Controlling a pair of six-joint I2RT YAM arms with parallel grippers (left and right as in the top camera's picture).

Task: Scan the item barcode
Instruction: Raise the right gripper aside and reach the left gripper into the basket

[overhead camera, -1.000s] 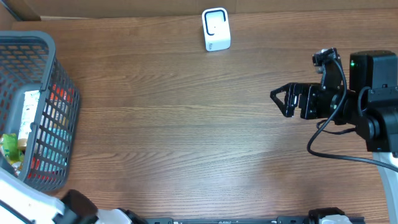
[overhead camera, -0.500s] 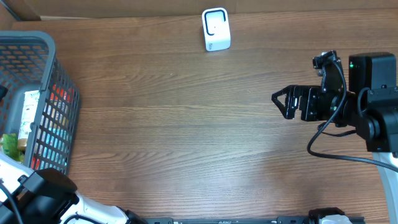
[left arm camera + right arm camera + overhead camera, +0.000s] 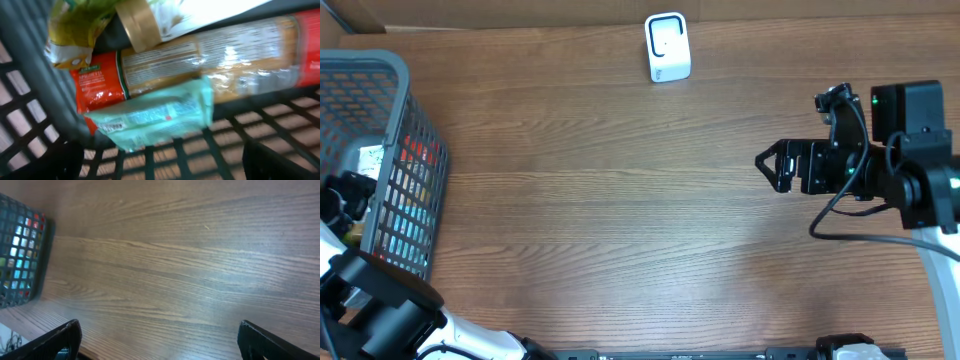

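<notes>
My left gripper goes down deeper into the basket next, open fingers on either side of the packet, since the mint-green packet [image 3: 157, 115] lies uncovered on the spaghetti packet.
A grey mesh basket [image 3: 390, 90] at the table's left edge holds several packaged items. In the left wrist view I see an orange-red spaghetti packet [image 3: 210, 50], a mint-green packet [image 3: 160, 112] lying across it and a yellow-green bag [image 3: 75, 30]. I cannot make out a barcode on any of them. My left gripper [image 3: 162, 165] hangs inside the basket just short of the mint-green packet, open and holding nothing. A white scanner [image 3: 667, 47] stands at the back middle. My right gripper [image 3: 767, 165] hovers open over the table's right side, facing left.
The basket wall [image 3: 30, 75] and its floor grid [image 3: 225, 145] close in around my left fingers [image 3: 45, 160]. In the right wrist view the basket [image 3: 22, 245] sits far off at the left. A cable [image 3: 860, 245] loops below the right arm.
My left arm has risen from the bottom-left corner and reached into the basket, and its jaws have widened. The right arm has barely shifted.
</notes>
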